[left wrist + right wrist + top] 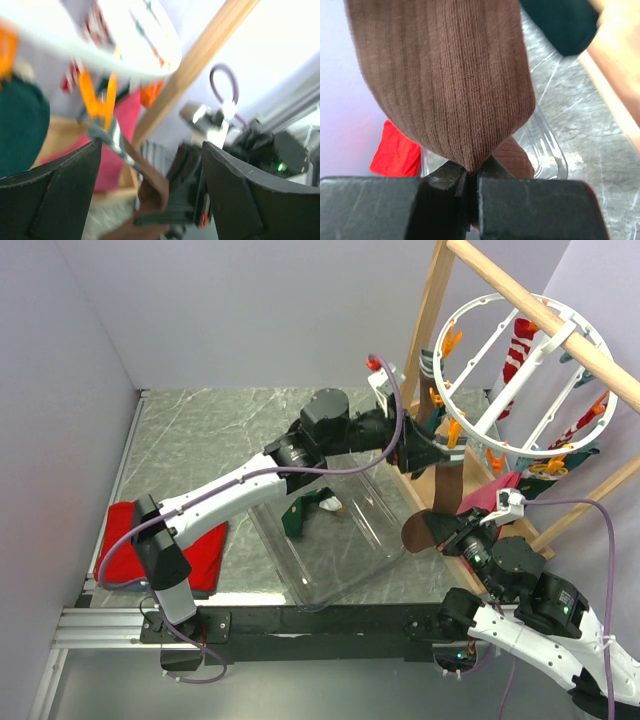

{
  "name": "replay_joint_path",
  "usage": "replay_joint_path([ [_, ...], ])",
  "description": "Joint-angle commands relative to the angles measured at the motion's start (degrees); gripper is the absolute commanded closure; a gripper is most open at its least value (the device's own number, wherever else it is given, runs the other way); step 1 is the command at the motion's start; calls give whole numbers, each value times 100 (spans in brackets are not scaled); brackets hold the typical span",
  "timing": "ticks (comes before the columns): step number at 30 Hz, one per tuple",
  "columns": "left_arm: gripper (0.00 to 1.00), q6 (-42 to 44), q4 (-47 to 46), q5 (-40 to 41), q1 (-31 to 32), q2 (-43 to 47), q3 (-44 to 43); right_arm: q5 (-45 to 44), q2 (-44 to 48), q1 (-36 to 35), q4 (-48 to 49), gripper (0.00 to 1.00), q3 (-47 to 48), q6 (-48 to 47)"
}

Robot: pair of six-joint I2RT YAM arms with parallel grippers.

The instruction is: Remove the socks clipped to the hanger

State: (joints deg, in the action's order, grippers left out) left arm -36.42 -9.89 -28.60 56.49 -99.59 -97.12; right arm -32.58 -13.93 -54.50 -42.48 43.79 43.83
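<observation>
The brown sock point(447, 490) swings left in the top view with my right gripper next, to the tray below it already holding the green sock. The sock then comes down and is released.
The white ring hanger point(520, 370) hangs from the wooden rail, with orange pegs on its rim. Red-and-white striped socks point(520, 345) and a pink sock point(490, 495) are clipped to it. A brown sock point(447, 490) hangs from an orange peg point(100, 102) at the ring's near-left rim. My left gripper point(425, 450) is open up at that peg, its fingers point(60, 200) either side of peg and sock point(150, 185). My right gripper point(445, 530) is shut on the brown sock's lower end point(445, 75). One dark green sock point(300, 515) lies in the clear tray.
A clear plastic tray point(370, 540) sits mid-table below the hanger. A folded red cloth point(160, 540) lies at the near left. The wooden rail frame point(430, 320) stands at the right, its posts close to both grippers. Grey walls enclose the left and back.
</observation>
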Motion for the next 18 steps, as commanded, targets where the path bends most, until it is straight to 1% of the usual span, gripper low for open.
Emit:
replay_joint_path([
  [1, 16, 592, 215, 566, 2, -51, -606, 287, 110, -26, 11, 100, 33, -85],
  [5, 18, 628, 75, 566, 2, -244, -773, 401, 180, -26, -41, 100, 77, -86],
  [8, 22, 567, 154, 584, 2, -412, -993, 410, 250, -26, -85, 100, 95, -68],
  [13, 30, 470, 66, 531, 2, -543, -1037, 419, 312, -34, -129, 100, 103, -68],
  [15, 30, 452, 101, 531, 2, -640, -1142, 428, 330, -26, -138, 100, 103, -68],
  [18, 28, 408, 75, 452, 2, -754, -1256, 445, 312, -34, -129, 100, 95, -68],
])
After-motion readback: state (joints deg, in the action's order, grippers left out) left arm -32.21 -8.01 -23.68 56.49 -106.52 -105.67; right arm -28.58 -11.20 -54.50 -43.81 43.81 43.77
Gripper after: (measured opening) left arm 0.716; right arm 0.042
